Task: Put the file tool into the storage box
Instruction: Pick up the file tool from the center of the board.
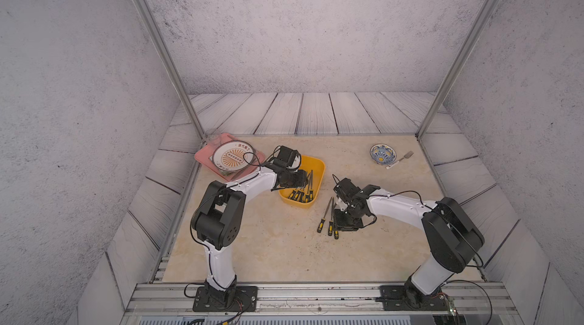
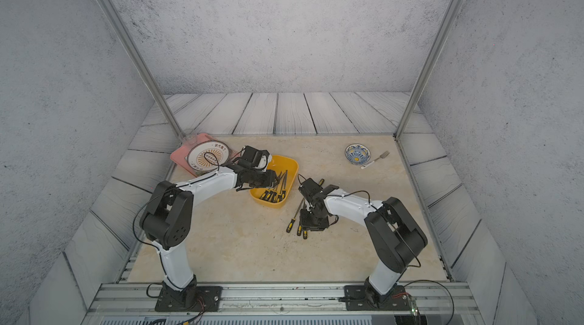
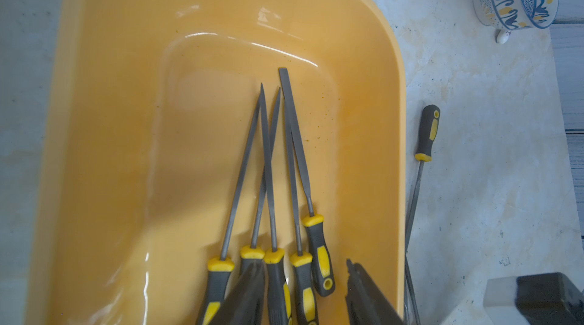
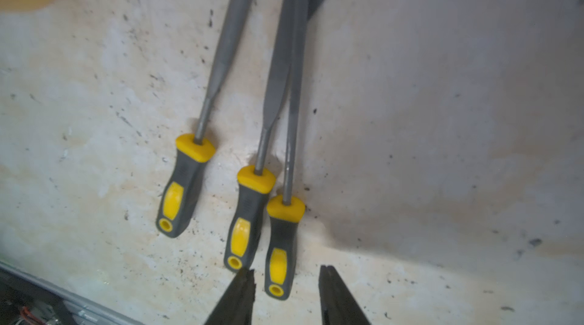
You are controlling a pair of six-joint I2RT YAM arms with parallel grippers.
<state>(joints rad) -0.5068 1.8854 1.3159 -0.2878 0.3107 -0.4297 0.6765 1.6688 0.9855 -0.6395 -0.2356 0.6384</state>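
The file handle farthest from the box is already lined up between the open fingers of the robot's right gripper, so the right gripper should next go down toward the tabletop onto that handle.
The yellow storage box [image 1: 319, 162] sits mid-table, with several grey-and-yellow-handled files [image 3: 271, 181] lying in it. My left gripper [image 3: 305, 265] hovers over their handles, open and holding nothing; in both top views it is above the box's near half [image 2: 275, 181]. Three more files [image 4: 262, 162] lie on the table right of the box. My right gripper [image 4: 288, 271] is open, its fingers on either side of the butt end of one file handle [image 4: 279, 263], with a gap on each side. Another file [image 3: 426, 134] lies just outside the box wall.
A pink tray [image 1: 205, 157] holding a round plate [image 1: 234, 156] stands at the back left, close behind the left arm. A blue patterned bowl [image 1: 383, 153] and a fork [image 1: 403, 158] lie at the back right. Metal frame posts rise at the table's rear corners.
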